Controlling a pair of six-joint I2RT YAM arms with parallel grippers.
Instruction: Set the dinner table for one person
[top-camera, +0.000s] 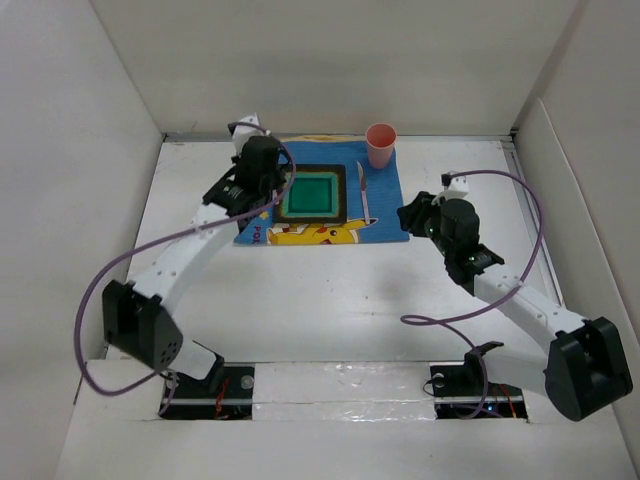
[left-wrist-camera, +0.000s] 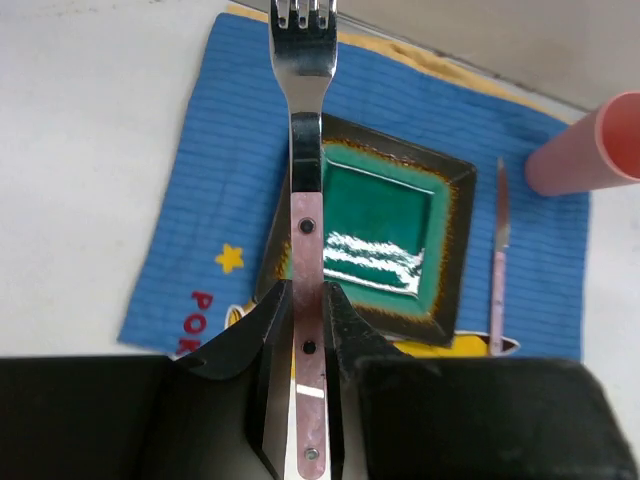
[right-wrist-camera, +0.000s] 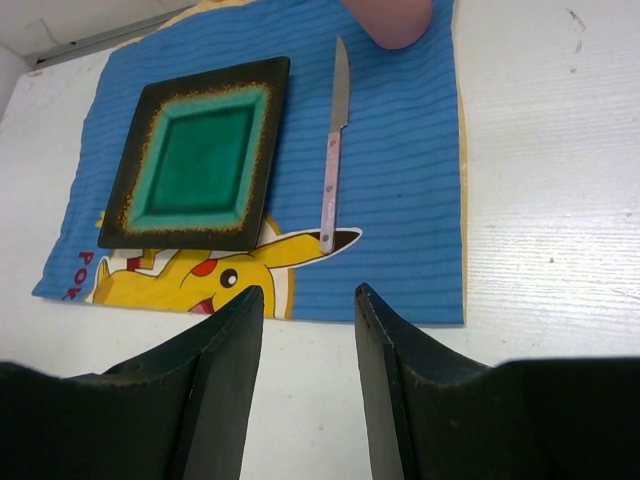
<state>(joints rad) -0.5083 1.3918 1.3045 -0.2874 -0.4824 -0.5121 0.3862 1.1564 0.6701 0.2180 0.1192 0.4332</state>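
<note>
My left gripper comes down next onto the mat's blue part opposite the knife, beside the plate, and releases the fork's pink handle, since that part is still bare.
The white dinner table (top-camera: 330, 300) carries a blue cartoon placemat (top-camera: 385, 190). On the mat lie a square green plate with a dark rim (top-camera: 313, 195), a pink-handled knife (top-camera: 364, 192) to its right, and a pink cup (top-camera: 380, 145) at the far right corner. My left gripper (left-wrist-camera: 305, 290) is shut on a pink-handled fork (left-wrist-camera: 306, 150), held above the plate's left edge, tines pointing away. My right gripper (right-wrist-camera: 308, 295) is open and empty, just off the mat's near right edge; it also shows in the top view (top-camera: 412, 213).
White walls enclose the table on the left, back and right. Purple cables loop from both arms over the near half of the table. The plate (right-wrist-camera: 200, 150), knife (right-wrist-camera: 333, 160) and cup base (right-wrist-camera: 390, 20) show in the right wrist view.
</note>
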